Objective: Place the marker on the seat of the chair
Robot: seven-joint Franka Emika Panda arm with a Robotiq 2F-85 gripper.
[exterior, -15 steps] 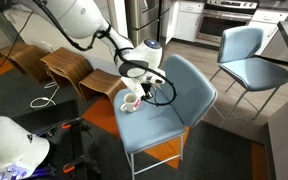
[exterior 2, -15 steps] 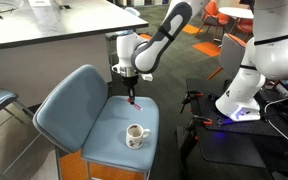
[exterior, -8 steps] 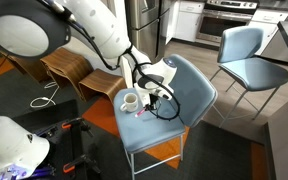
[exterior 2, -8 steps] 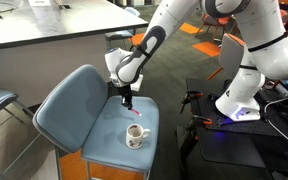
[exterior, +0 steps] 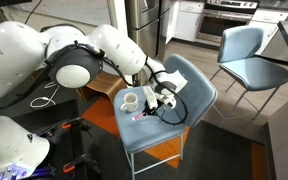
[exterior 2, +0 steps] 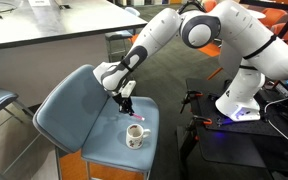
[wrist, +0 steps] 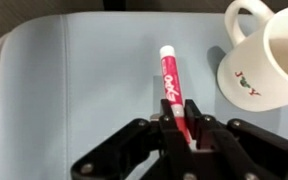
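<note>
Next, my gripper moves down slightly toward the bare seat beside the white cup just below and releases the marker, which is clear of the cup.
The red-pink marker (wrist: 170,85) lies low along the seat of the light blue-grey chair (wrist: 74,90), whether touching it I cannot tell. My gripper (wrist: 181,128) is shut on its near end. The white cup (wrist: 264,60) stands on the seat just right of the marker's tip. In both exterior views the gripper (exterior: 155,102) (exterior 2: 125,104) is tilted down close over the seat (exterior: 174,122) (exterior 2: 89,135). The marker (exterior: 139,117) (exterior 2: 138,122) shows as a small pink streak beside the cup (exterior: 130,101) (exterior 2: 135,136).
A second blue chair (exterior: 246,55) stands behind, and curved wooden stools (exterior: 69,66) are beside the chair. A grey table (exterior 2: 54,30) is behind the chair back. A white robot base (exterior 2: 242,95) and dark gear sit on a black table nearby.
The arm has swung over and the gripper has come down to the seat. The marker went from being held aslant above the seat to lying low beside the cup.
</note>
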